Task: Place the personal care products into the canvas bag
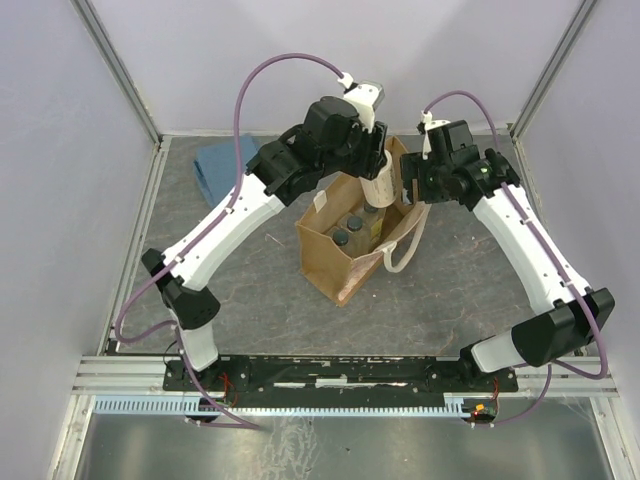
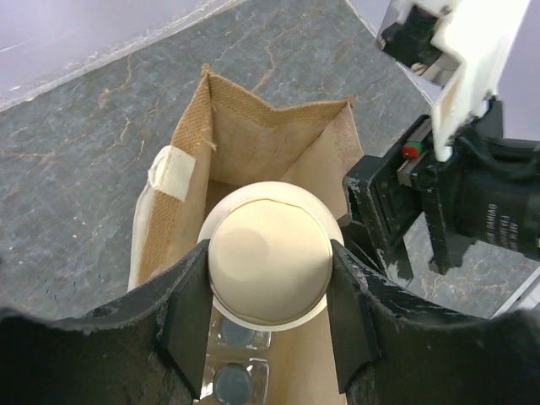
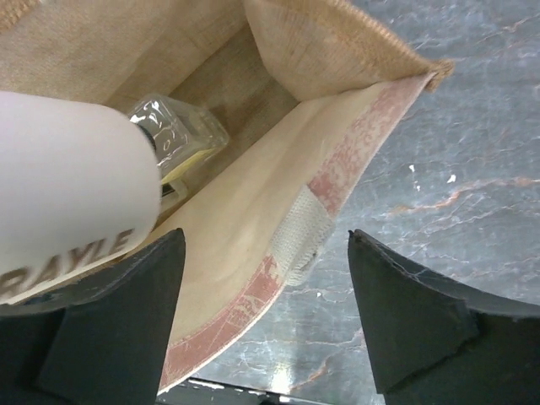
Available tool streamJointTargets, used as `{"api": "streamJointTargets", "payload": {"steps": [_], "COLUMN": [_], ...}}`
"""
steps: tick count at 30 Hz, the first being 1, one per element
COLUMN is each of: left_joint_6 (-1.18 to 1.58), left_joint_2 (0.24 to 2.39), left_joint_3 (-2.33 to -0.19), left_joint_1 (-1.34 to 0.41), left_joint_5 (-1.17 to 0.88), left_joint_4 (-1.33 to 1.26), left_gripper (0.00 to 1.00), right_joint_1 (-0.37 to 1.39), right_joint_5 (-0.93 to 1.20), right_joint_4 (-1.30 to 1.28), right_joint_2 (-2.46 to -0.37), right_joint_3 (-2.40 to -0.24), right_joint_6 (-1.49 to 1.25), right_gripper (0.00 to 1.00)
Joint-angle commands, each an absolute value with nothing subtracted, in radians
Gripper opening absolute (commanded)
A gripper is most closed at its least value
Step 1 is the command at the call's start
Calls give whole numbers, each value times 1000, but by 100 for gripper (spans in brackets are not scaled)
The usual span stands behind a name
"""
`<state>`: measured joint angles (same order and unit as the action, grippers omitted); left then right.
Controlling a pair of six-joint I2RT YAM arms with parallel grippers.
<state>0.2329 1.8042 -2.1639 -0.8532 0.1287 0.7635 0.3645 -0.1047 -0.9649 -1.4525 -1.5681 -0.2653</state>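
Observation:
My left gripper needs to go down into the far end of the bag next, moving to the right in the top view. That end of the bag has open space past the clear square bottles.
The tan canvas bag (image 1: 330,265) stands open at the table's middle. My left gripper (image 1: 377,168) is shut on the cream round bottle (image 1: 378,189) and holds it upright over the bag's mouth. In the left wrist view the fingers (image 2: 190,308) clamp the bottle's cream cap (image 2: 270,253) above the bag (image 2: 278,114). Clear square bottles with dark caps (image 1: 352,224) stand inside the bag, two showing in the left wrist view (image 2: 233,381). My right gripper (image 1: 416,186) is open and empty at the bag's right rim (image 3: 253,211), beside the cream bottle (image 3: 67,181) and a clear bottle (image 3: 181,131).
A folded blue cloth (image 1: 225,165) lies at the back left. The bag's off-white loop handle (image 1: 405,250) hangs over its right side, with a handle tab (image 3: 299,240) on the rim. The right arm's wrist (image 2: 472,194) is close beside the bag. Metal rails edge the table.

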Motion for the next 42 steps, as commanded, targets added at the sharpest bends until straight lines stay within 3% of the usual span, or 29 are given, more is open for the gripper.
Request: {"api": "streamJointTargets", "payload": {"steps": [1, 13, 23, 35, 39, 42], "left_joint_6": [195, 163, 107, 134, 146, 159], "left_joint_2": [1803, 1967, 2075, 2075, 2095, 2105], "left_joint_3": [-2167, -2213, -2217, -2028, -1988, -1973], "left_joint_1": [-853, -853, -853, -853, -853, -853], "left_joint_5": [93, 117, 219, 216, 212, 200], "left_joint_4": [490, 353, 337, 258, 245, 242], "left_gripper": [3, 3, 3, 3, 8, 18], "right_joint_1": [364, 364, 364, 362, 363, 363], "right_joint_5": [-201, -427, -449, -425, -419, -411], "right_joint_4": [-1016, -1150, -1174, -1143, -1143, -1142], "right_joint_2": [-1407, -1263, -1208, -1209, -1207, -1208], "right_joint_3": [-1652, -1734, -1691, -1640, -1635, -1630], "right_joint_6": [-241, -227, -213, -218, -219, -219], "right_gripper": [87, 93, 95, 95, 96, 96]}}
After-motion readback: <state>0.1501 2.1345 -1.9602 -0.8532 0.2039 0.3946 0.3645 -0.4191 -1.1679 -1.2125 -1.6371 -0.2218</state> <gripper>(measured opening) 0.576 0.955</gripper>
